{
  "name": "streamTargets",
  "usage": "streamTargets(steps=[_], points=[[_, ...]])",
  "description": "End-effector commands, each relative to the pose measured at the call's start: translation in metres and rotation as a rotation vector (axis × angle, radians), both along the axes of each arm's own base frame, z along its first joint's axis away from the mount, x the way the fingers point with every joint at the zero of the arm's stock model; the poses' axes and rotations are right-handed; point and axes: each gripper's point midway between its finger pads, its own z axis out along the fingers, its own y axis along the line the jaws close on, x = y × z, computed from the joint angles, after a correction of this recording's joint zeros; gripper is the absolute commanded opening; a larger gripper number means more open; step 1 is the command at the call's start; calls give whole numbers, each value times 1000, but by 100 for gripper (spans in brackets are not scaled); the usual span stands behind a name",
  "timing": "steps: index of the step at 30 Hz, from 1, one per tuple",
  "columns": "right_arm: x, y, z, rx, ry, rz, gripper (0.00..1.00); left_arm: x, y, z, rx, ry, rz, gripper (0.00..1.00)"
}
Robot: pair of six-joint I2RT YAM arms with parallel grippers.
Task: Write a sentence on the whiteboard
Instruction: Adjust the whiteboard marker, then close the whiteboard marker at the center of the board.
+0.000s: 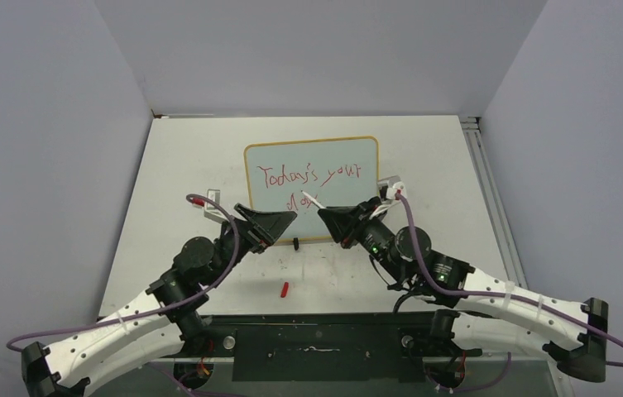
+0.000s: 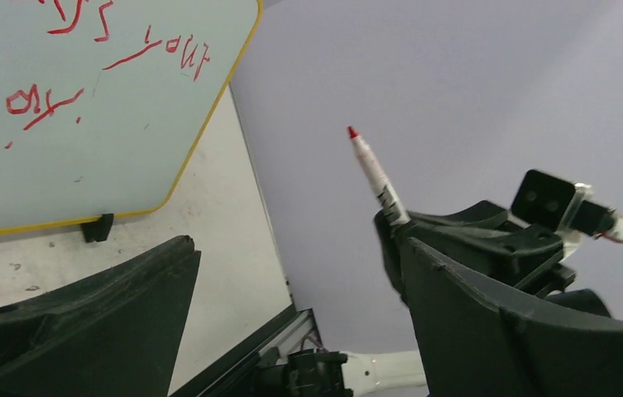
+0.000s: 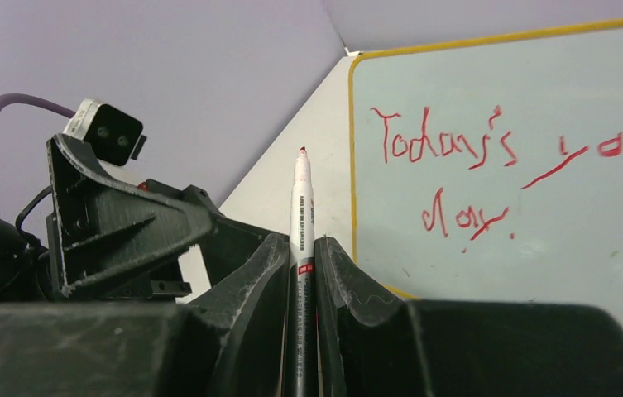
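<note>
My left gripper moves back and down, fingers tipped down, onto the cap's near end next, since the red cap lies flat, below and back of it.
The whiteboard stands propped on the table with a yellow frame. The sentence on it is red handwriting in two lines, roughly "Today's your day". My right gripper is shut on a white marker, whose red tip points at the board's lower line. In the right wrist view the marker is clamped between the fingers of the right gripper, just left of the whiteboard. My left gripper is open and holds nothing, in front of the board's lower left. Its view shows the marker and the whiteboard.
A red marker cap lies on the table between the two arms. A black clip foot holds the board's lower edge. Grey walls close the table on three sides. A metal rail runs along the right edge.
</note>
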Motion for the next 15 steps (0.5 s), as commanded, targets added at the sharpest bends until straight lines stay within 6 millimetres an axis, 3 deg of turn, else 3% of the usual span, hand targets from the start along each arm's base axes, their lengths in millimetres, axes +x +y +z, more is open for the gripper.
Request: streamTargets(steps=[1, 2, 5, 8, 15], points=[[-2, -35, 21, -121, -45, -58, 5, -22, 7, -24, 356, -63, -106, 91], [-3, -41, 19, -157, -37, -66, 5, -26, 9, -33, 432, -60, -131, 88], [-4, -58, 9, -266, -12, -95, 5, -40, 14, -89, 676, 43, -245, 82], [-6, -69, -5, -360, 12, -103, 5, -59, 17, -136, 801, 150, -350, 74], [-12, -83, -18, -377, 46, -114, 5, -86, 31, -202, 975, 283, -379, 68]])
